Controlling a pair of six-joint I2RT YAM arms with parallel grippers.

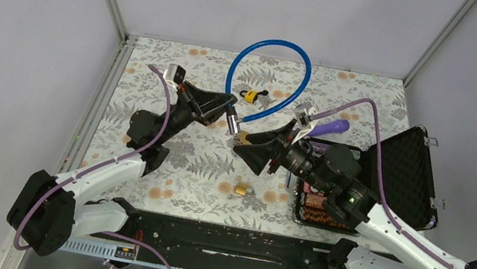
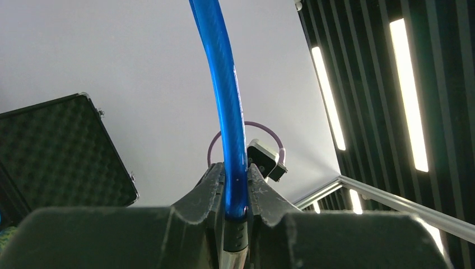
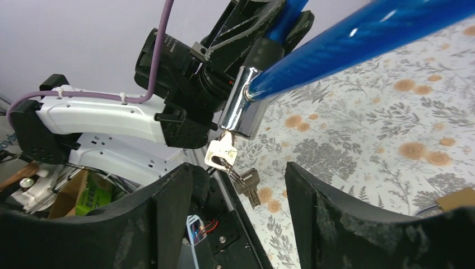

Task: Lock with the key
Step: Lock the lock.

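I will next carry the cable lock (image 1: 277, 45) with my left gripper to its left in the top view and down to release it, as bare tabletop is below there.
A blue cable lock (image 1: 277, 45) loops up over the back of the table. Its chrome lock cylinder (image 1: 231, 120) hangs between the arms, and shows in the right wrist view (image 3: 241, 109). My left gripper (image 1: 222, 111) is shut on the cable's end; in the left wrist view (image 2: 235, 190) the blue cable (image 2: 224, 101) runs up between the fingers. A silver key (image 3: 221, 154) sits in the cylinder's underside with a second key (image 3: 249, 185) dangling from its ring. My right gripper (image 1: 243, 143) is open just below the keys, touching neither, as the right wrist view (image 3: 238, 190) shows.
A yellow padlock (image 1: 250, 95) lies under the loop and a brass padlock (image 1: 241, 190) near the front. An open black case (image 1: 402, 174) stands at the right with a purple-handled tool (image 1: 329, 127) beside it. A tray of parts (image 1: 315, 209) lies under the right arm.
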